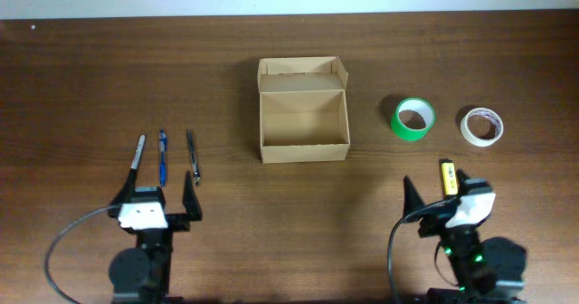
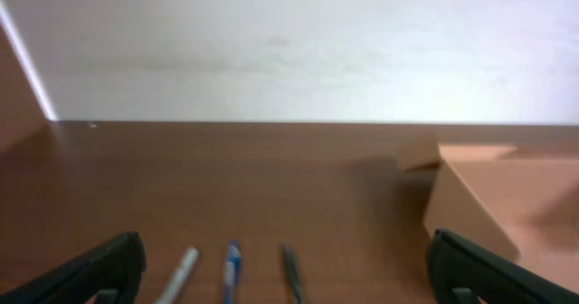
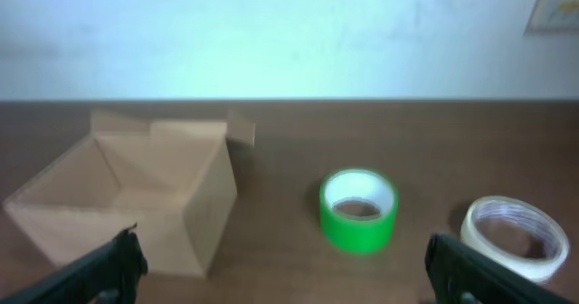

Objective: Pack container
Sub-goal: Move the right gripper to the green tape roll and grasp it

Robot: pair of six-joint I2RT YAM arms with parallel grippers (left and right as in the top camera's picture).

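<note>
The green tape roll (image 1: 412, 118) lies outward of my right gripper, hole facing up. The gripper moves outward next, tilts down and straddles its side nearest the white tape roll.
The container, an open tan cardboard box (image 1: 303, 114) with its flap lid folded back, sits at the table's middle and looks empty. It also shows in the right wrist view (image 3: 136, 195) and at the right edge of the left wrist view (image 2: 507, 195). A green tape roll (image 1: 412, 118) (image 3: 358, 209) and a white tape roll (image 1: 481, 127) (image 3: 514, 236) lie right of the box. Three pens (image 1: 164, 155) (image 2: 232, 270) lie left of it. My left gripper (image 1: 159, 195) (image 2: 289, 277) is open and empty just nearer than the pens. My right gripper (image 1: 441, 194) (image 3: 289, 272) is open and empty, nearer than the tapes.
A small yellow object (image 1: 447, 175) lies on the table right by my right gripper's fingers. A pale wall (image 2: 289, 42) stands behind the table's far edge.
</note>
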